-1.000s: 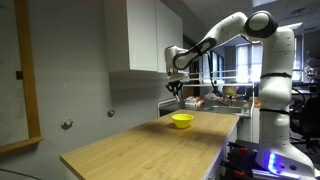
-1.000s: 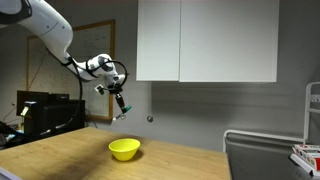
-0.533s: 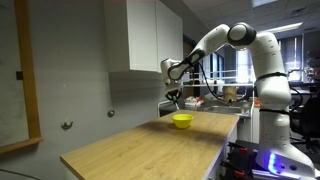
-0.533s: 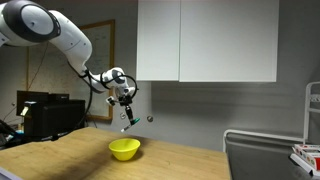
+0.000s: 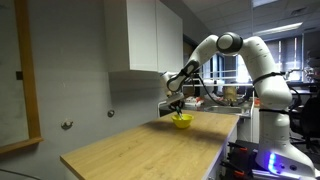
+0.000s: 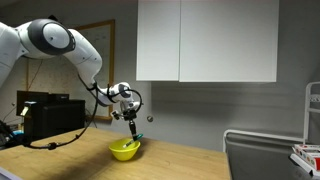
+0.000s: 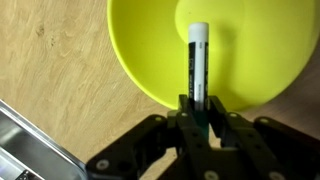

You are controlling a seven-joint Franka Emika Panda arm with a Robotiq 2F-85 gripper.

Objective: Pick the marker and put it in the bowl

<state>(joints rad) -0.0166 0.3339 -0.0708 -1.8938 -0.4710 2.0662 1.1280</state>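
Observation:
My gripper needs to open in place over the yellow bowl's hollow (image 5: 181, 119) (image 7: 218, 41), releasing the marker.
The yellow bowl (image 7: 210, 45) sits on the wooden table (image 7: 60, 70), filling the top of the wrist view. It also shows in both exterior views (image 5: 181, 121) (image 6: 124, 150). My gripper (image 7: 198, 115) is shut on the marker (image 7: 196, 62), a dark green and black stick with a white tip. The marker points down into the bowl's hollow. In the exterior views my gripper (image 5: 177, 106) (image 6: 130, 128) hangs just above the bowl with the marker (image 6: 133, 138) reaching toward its inside.
A metal tray or sink edge (image 7: 25, 145) shows at the lower left of the wrist view. White wall cabinets (image 6: 205, 40) hang above the table. The table (image 5: 140, 150) stretches toward the camera. Cluttered benches (image 5: 225, 97) stand behind.
The arm has moved down and toward the bowl with the marker held. The gripper now hangs just over the bowl instead of high above it.

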